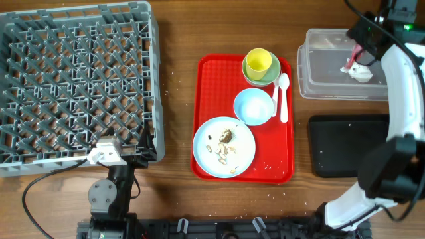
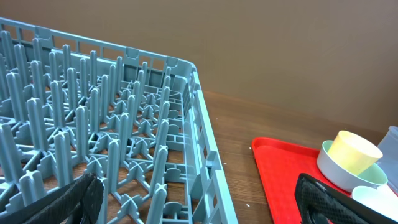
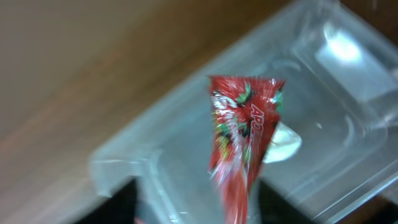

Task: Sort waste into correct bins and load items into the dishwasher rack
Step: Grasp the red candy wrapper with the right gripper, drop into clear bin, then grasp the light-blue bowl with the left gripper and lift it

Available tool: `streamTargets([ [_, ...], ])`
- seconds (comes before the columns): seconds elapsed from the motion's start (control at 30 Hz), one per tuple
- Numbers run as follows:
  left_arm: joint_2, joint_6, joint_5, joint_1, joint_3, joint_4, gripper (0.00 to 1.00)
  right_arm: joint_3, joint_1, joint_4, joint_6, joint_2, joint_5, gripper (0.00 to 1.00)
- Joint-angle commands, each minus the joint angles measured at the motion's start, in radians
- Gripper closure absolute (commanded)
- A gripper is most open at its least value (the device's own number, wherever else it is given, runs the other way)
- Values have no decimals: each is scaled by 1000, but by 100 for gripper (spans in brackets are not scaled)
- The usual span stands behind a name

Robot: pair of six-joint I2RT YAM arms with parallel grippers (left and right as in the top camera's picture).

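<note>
I will take my left gripper across and down onto the blue bowl's rim by the cutlery (image 1: 269,117), as the bowl lies to the gripper's right in the overhead view.
My right gripper (image 1: 363,41) hangs over the clear tub (image 1: 325,73) at the back right. Its fingers (image 3: 199,208) stand apart, and the blurred red snack wrapper (image 3: 239,137) hangs between them without touching. The wrapper (image 1: 354,58) is above the white tissue (image 1: 362,73), which lies in the tub (image 3: 348,93). My left gripper (image 1: 123,156) is open and empty at the front right corner of the grey dishwasher rack (image 1: 73,79). On the red tray (image 1: 206,86) are a yellow cup (image 1: 258,63) inside a green bowl (image 1: 273,77), a blue bowl (image 1: 253,106), and a white spoon (image 1: 283,93) and fork (image 1: 276,103). A white plate (image 1: 244,143) there holds food scraps (image 1: 224,138).
The black tray (image 1: 345,146) lies in front of the tub, beside the red tray. The left wrist view shows the rack (image 2: 124,137), the red tray (image 2: 280,174) and the yellow cup (image 2: 353,152). Small crumbs dot the wood near the red tray.
</note>
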Motion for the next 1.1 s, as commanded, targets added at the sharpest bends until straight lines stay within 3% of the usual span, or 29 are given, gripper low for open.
streamTargets([
  [0.0,-9,19,11,6,-5,-1,0,-13,-17,-45,-52,31,-58,0],
  [0.23,-9,19,11,6,-5,-1,0,-13,-16,-64,-38,-267,-377,0],
  [0.47,-9,19,11,6,-5,-1,0,-13,-16,-214,33,-355,-359,0],
  [0.57,-9,-212,243,6,-5,213,0,-13,-23,-169,33,-359,-306,0],
  [0.67,6,-256,410,5,24,549,0,-13,-34,-142,33,-355,-132,0],
  [0.7,18,-256,428,5,46,542,0,-13,-34,-141,33,-355,-115,0],
  [0.73,99,-245,460,5,167,422,0,-13,-34,-137,33,-355,-113,0],
  [0.8,406,-99,621,4,490,198,0,-13,-34,-137,33,-355,-113,0],
  [0.87,764,34,780,-26,862,-112,0,-13,-34,-138,33,-355,-113,0],
  [0.9,969,139,772,-84,1089,-352,0,-13,-34,-137,33,-355,-113,0],
  [1.0,1427,240,470,-327,1587,-821,0,-13,-34,-137,33,-355,-113,0],
  [1.03,1608,240,318,-442,1752,-942,0,-13,-34,-137,33,-355,-113,0],
  [1.07,1691,239,275,-497,1802,-963,0,-13,-34,-137,33,-355,-113,0],
])
